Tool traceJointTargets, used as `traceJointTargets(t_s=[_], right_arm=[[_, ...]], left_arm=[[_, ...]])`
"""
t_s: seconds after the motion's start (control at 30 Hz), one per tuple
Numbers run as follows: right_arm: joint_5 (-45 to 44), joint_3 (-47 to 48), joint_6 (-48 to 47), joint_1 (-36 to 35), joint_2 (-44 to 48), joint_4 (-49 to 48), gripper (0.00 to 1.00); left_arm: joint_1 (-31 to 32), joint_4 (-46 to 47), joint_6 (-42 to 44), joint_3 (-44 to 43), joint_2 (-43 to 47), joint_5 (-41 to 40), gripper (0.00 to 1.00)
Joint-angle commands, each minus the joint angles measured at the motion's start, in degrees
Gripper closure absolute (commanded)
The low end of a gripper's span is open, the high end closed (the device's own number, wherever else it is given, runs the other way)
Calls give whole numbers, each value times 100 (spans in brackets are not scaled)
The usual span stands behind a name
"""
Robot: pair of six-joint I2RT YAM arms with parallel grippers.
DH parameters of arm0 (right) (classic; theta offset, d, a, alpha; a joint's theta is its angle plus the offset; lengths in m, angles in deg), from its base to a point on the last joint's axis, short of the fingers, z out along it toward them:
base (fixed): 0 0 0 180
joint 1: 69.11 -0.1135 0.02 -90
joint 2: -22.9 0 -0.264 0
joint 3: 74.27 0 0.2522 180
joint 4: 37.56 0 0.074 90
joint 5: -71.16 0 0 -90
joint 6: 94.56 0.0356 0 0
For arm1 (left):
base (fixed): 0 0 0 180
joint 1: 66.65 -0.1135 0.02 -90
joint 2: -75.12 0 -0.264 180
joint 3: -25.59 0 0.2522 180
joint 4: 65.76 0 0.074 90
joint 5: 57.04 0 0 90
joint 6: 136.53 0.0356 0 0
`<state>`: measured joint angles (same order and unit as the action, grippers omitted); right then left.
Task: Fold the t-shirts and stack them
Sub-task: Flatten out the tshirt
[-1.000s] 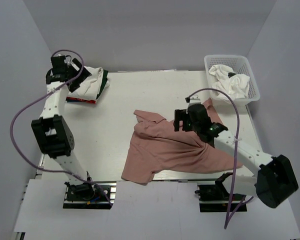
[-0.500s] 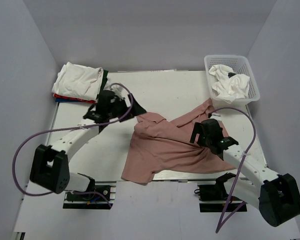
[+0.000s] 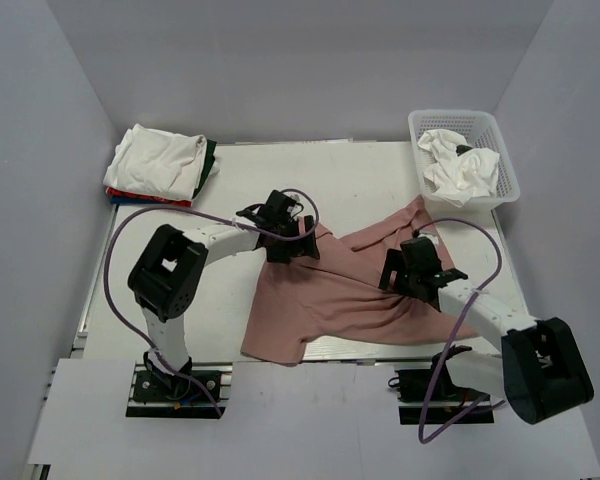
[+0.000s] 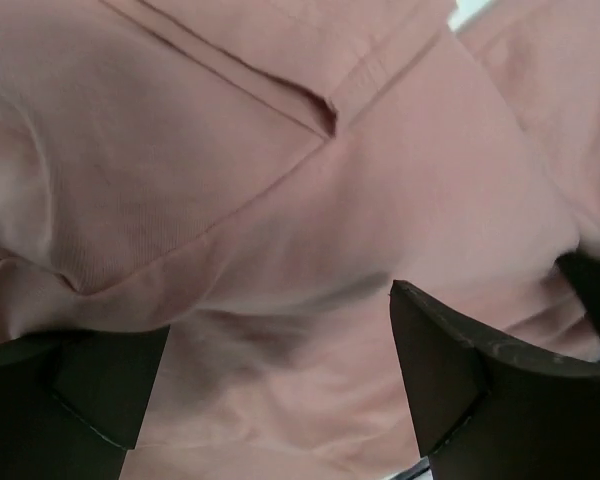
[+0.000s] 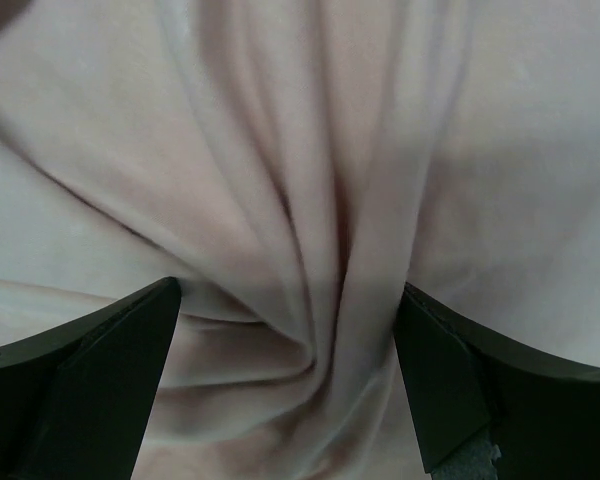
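Note:
My left gripper should move back and to its left in the top view and pinch the shirt's edge. The shirt's near corner borders bare tabletop there.
A dusty pink t-shirt lies crumpled on the table's middle right, one sleeve reaching toward the basket. My left gripper is low over its upper left corner, jaws wide open; in the left wrist view pink cloth fills the gap between the fingers. My right gripper sits on the shirt's right part, open; in the right wrist view a bunch of pink folds lies between the fingers. A folded stack, white on top over red and dark green, sits at the back left.
A white plastic basket at the back right holds crumpled white shirts. The shirt's lower hem hangs near the table's front edge. Purple cables loop off both arms. Grey walls enclose the table on three sides.
My left arm has swung from the folded stack at the back left down onto the pink shirt's upper left corner. My right gripper has slid right and nearer along the shirt.

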<state>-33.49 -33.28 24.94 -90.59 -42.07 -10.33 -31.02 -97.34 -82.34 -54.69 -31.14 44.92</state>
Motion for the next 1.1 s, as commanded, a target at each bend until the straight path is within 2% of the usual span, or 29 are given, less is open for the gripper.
traceJointTargets(t_s=[0.0, 0.03, 0.13, 0.17, 0.2, 0.27, 0.3, 0.37, 0.5, 0.6, 0.67, 0.73, 0.8, 0.83, 0.97, 1.03, 1.07], right_arm=[[367, 370, -330, -15, -522, -810, 10], [419, 424, -374, -32, -647, -924, 10], [1068, 1045, -585, -58, -1394, -1460, 10], [1192, 1179, -681, -59, -1952, -1584, 10], [1271, 1650, -656, -67, -2141, -1611, 10], [1412, 2013, -717, -76, -2902, -1637, 10], [1595, 2581, -735, -94, -3081, -1681, 10], [1693, 3136, -875, -94, -3659, -1725, 10], [1642, 4209, -1069, -94, -3927, -1568, 10], [1536, 4257, -1078, -94, -3725, -1488, 10], [1501, 3994, -1104, -68, -3295, -1506, 10], [1107, 3695, -1104, -59, -2797, -1445, 10], [538, 3475, -1095, -41, -2583, -1357, 10], [421, 3474, -1078, -32, -2408, -886, 10], [174, 3789, -937, -32, -2590, -21, 10], [51, 3782, -797, -23, -2652, 251, 10], [-106, 3738, -796, -15, -2652, 339, 10]], left_arm=[[-170, -765, 83, -527, -376, -1309, 0], [-258, -923, 83, -659, -517, -1581, 0], [-618, -1206, 83, -1029, -1026, -1706, 0], [-750, -1267, 22, -1177, -1159, -1706, 0], [-1056, -1267, 22, -1248, -1265, -1706, 0], [-1356, -1398, -49, -1563, -1598, -1706, 0], [-1488, -1399, 4, -1696, -1669, -1611, 0], [-1770, -1399, 118, -2127, -1784, -1610, 0], [-1894, -1347, 757, -2821, -1697, -1189, 0], [-1894, -1268, 874, -2902, -1372, -1057, 0], [-1894, -1075, 874, -2473, -881, -995, 0], [-1894, -995, 874, -1875, -468, -1073, 0], [-1894, -1065, 761, -1306, 217, -1476, 0], [-1894, -1291, 542, -1102, 437, -1678, 0], [-1894, -1917, -355, -3, 1536, -2873, 0], [-2060, -2136, -740, 865, 1992, -2980, 0], [-2113, -2242, -900, 869, 2091, -3059, 0]])
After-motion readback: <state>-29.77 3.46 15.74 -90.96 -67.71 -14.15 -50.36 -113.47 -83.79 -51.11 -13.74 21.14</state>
